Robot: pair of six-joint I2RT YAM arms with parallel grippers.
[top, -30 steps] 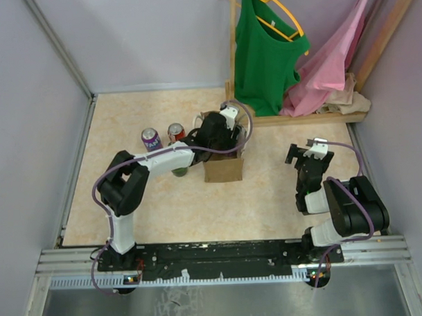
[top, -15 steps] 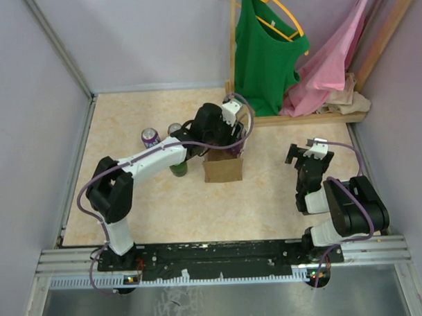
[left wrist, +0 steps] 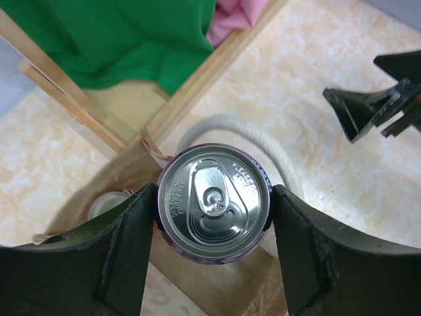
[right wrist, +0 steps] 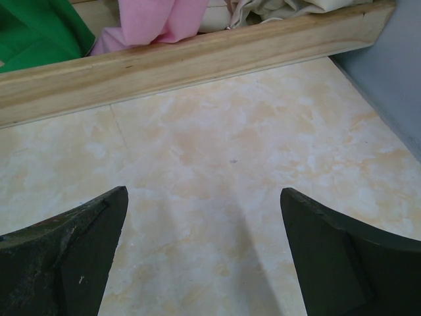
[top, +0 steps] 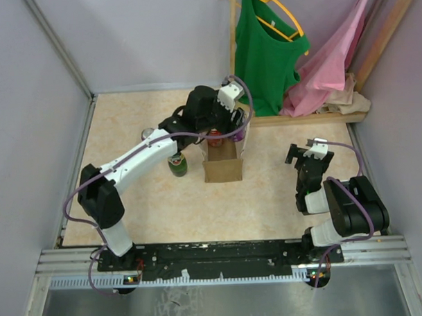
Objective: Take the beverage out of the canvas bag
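My left gripper is holding the can. I will next carry it over to the left in the top view, then lower it and let go of it on bare table past the green bottle.
My left gripper [top: 221,126] hangs over the open top of the tan canvas bag [top: 222,167], which stands upright mid-table. In the left wrist view the left gripper [left wrist: 214,217] is shut on a purple-rimmed beverage can [left wrist: 214,201], seen from above, one finger [left wrist: 122,257] on each side of it. The can is above the bag's mouth [left wrist: 217,289], with a white rope handle [left wrist: 263,131] behind it. A second can top [left wrist: 108,204] shows lower inside the bag and appears red in the top view [top: 215,137]. My right gripper [top: 304,152] is open and empty over bare table at the right [right wrist: 204,250].
A green bottle [top: 178,164] stands left of the bag and a purple can [top: 148,134] is farther left, partly behind my left arm. A wooden clothes rack base [top: 300,117] with a green shirt [top: 263,52] and pink cloth [top: 329,64] runs along the back right.
My left gripper has risen and moved back from the bag's mouth, holding the purple can. The red can inside the bag now shows. The right arm has not moved.
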